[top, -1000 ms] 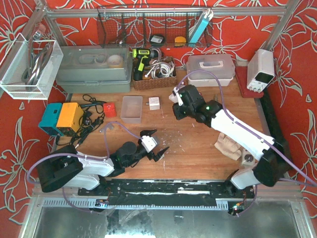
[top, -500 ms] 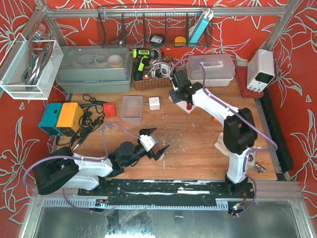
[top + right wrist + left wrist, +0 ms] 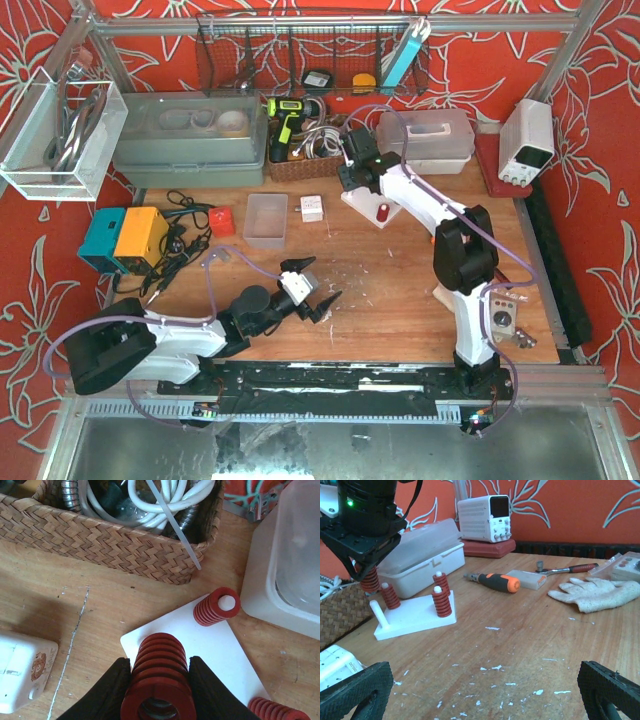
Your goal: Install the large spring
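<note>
My right gripper lowers the large red spring over the bare white peg [image 3: 376, 611] next and releases it, since that peg stands just below my gripper.
My right gripper [image 3: 159, 692] is shut on a large red spring [image 3: 159, 660], held just above the far-left corner of the white peg plate [image 3: 205, 642]. In the left wrist view the spring [image 3: 370, 580] hangs over the plate's [image 3: 415, 617] back left, behind a bare white peg [image 3: 376, 611]. Three pegs carry red springs, one at the front [image 3: 441, 601]. In the top view the right gripper [image 3: 347, 178] is at the plate's [image 3: 365, 205] far-left edge. My left gripper [image 3: 322, 300] is open and empty, low over the table's near middle, its fingers [image 3: 355, 690] wide apart.
A wicker basket [image 3: 115, 535] of cables stands just behind the plate, a clear plastic box [image 3: 295, 555] to its right, a white adapter [image 3: 22, 670] to its left. A screwdriver [image 3: 495, 581], a ratchet [image 3: 565, 570] and a glove [image 3: 595, 592] lie further right.
My right arm has moved back, carrying the red spring from over the peg plate to its far-left corner by the basket. The left arm has barely moved.
</note>
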